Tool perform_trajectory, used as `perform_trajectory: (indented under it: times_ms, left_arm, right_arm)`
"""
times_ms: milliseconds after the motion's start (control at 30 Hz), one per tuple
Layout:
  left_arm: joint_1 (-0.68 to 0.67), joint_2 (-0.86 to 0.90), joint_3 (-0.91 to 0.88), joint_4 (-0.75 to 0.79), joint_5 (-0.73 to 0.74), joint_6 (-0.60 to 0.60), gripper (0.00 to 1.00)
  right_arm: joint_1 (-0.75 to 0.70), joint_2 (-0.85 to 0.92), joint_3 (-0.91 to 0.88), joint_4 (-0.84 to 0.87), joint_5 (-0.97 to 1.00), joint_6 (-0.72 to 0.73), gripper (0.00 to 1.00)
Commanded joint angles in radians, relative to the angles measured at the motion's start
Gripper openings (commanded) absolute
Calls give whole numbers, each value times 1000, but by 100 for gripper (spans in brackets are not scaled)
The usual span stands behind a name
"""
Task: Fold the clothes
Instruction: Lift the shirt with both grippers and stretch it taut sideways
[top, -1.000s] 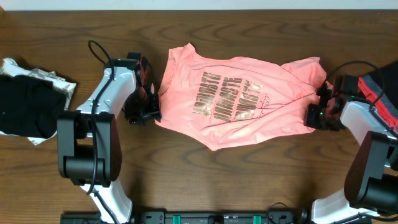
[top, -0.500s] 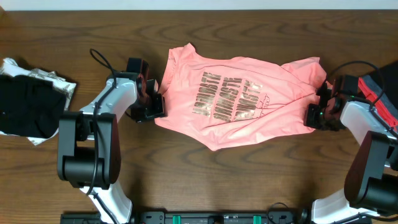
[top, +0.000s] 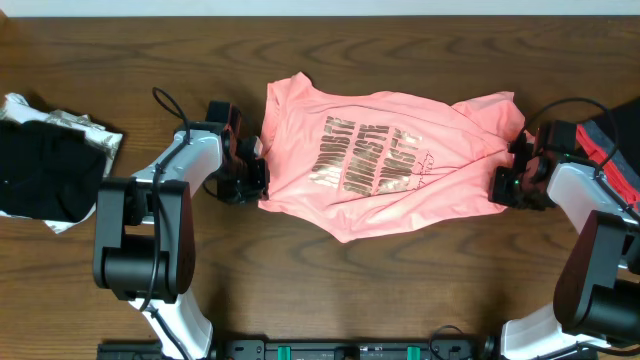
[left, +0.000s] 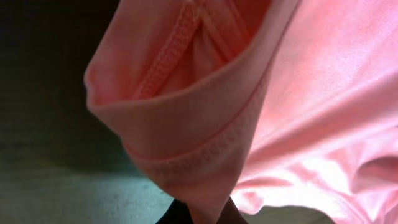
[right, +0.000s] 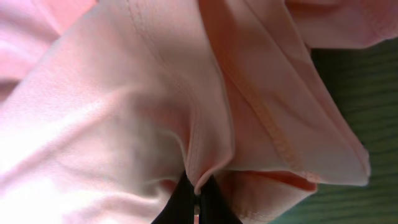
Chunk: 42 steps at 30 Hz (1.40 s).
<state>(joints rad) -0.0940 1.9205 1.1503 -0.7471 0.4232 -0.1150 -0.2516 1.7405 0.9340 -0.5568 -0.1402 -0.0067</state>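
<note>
I will next raise my left gripper to stretch the creased shirt, then lower and release it over bare tabletop to its left in the overhead view.
The salmon-pink T-shirt (top: 380, 160) lies spread across the middle of the wooden table, gold lettering facing up. My left gripper (top: 250, 178) is at the shirt's left edge and shut on a hemmed fold of it; the pinched pink fabric (left: 205, 143) fills the left wrist view. My right gripper (top: 508, 185) is at the shirt's right edge near the sleeve and shut on a pinch of fabric (right: 198, 163), with a hemmed edge beside it.
A black garment on crinkled white wrapping (top: 45, 160) lies at the far left. A dark and red cloth (top: 618, 145) lies at the far right edge. Bare wooden table (top: 340, 290) runs along the front.
My left gripper has moved right and slightly forward, onto the shirt's left edge, and the edge there has shifted a little. The right arm has not moved.
</note>
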Motion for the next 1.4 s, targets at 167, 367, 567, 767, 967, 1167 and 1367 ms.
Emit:
perform_trajectory:
  times_ms: [167, 367, 567, 767, 967, 1167, 1367]
  left_arm:
    - [56, -297, 95, -27, 11, 31, 6]
    - [128, -509, 159, 15, 11, 19, 6]
    - [216, -623, 159, 29, 11, 3, 6]
    - [292, -654, 159, 21, 19, -53, 6]
    - [301, -655, 159, 19, 115, -56, 6]
    - [300, -655, 159, 15, 235, -63, 7]
    - [300, -657, 159, -23, 333, -62, 6]
  right_arm:
    - [-3, -136, 142, -51, -141, 21, 1]
    - [-4, -327, 253, -60, -106, 1, 1]
    - [-17, -453, 296, -61, 3, 2, 1]
    - [-51, -517, 301, -69, 2, 2, 1]
    - [-59, -543, 304, -83, 1, 2, 1]
    - [-59, -571, 343, -90, -26, 2, 1]
    - [-59, -578, 422, -175, -60, 3, 1]
